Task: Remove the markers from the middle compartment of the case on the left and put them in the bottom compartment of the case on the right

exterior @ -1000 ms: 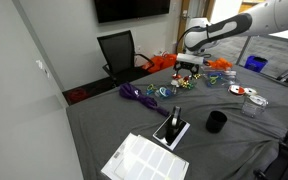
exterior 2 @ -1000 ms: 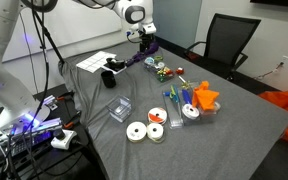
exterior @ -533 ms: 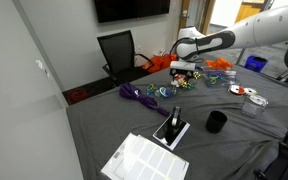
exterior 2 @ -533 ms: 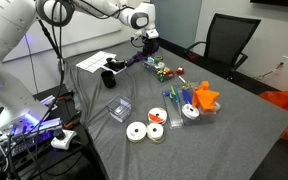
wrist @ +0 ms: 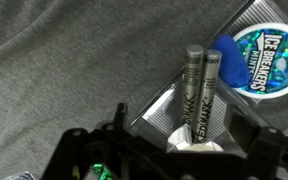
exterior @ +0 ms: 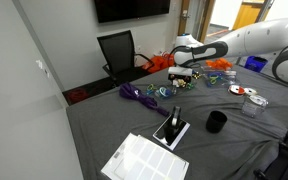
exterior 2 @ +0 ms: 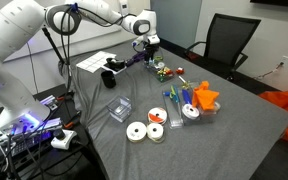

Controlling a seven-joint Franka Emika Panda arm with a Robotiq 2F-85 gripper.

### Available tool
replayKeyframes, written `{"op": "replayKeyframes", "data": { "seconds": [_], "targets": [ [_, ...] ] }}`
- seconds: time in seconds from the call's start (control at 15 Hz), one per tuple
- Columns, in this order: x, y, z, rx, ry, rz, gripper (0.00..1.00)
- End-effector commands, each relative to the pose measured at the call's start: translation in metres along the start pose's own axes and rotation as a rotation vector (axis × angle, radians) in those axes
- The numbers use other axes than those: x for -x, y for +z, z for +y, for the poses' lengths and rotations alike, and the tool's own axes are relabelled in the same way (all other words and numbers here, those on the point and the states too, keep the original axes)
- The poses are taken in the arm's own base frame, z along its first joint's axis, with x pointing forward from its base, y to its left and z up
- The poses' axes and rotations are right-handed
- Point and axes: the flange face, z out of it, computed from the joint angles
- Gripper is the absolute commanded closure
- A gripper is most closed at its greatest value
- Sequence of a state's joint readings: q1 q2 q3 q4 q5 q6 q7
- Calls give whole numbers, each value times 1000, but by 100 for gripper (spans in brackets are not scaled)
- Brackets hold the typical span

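Note:
The gripper moves down toward the markers' ends near the blue tin next.
In the wrist view, two grey markers (wrist: 197, 88) with black lettering lie side by side in a compartment of a clear plastic case (wrist: 152, 105). My gripper (wrist: 189, 138) hangs right over them, its fingers spread on either side and touching nothing. In both exterior views the gripper (exterior: 182, 76) (exterior 2: 147, 50) hovers low over a clear case (exterior: 170, 92) (exterior 2: 162, 70) that holds small coloured items. A second clear case (exterior: 217, 78) (exterior 2: 184, 102) lies further along the table.
A blue Ice Breakers tin (wrist: 269, 58) sits beside the markers' compartment. A purple umbrella (exterior: 139, 94), an orange cloth (exterior 2: 204, 97), white tape rolls (exterior 2: 137, 131), a black cup (exterior: 216, 122), a white sheet (exterior: 144, 158) and an office chair (exterior: 119, 52) are around.
The arm has swung towards the case near the purple umbrella and lowered the gripper over it. Nothing on the table has moved.

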State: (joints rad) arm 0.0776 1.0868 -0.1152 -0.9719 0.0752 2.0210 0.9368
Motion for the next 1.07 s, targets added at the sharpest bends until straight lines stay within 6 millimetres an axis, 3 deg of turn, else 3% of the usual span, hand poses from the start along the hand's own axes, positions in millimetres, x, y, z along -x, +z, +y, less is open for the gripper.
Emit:
{"op": "replayKeyframes", "data": {
  "seconds": [0.0,0.53,1.0],
  "targets": [
    [0,2,-1,2,-1,-2,0],
    [2,-2,1,7,-54,-13,0],
    [12,10,-6,-32,-185,-55,0]
  ]
}}
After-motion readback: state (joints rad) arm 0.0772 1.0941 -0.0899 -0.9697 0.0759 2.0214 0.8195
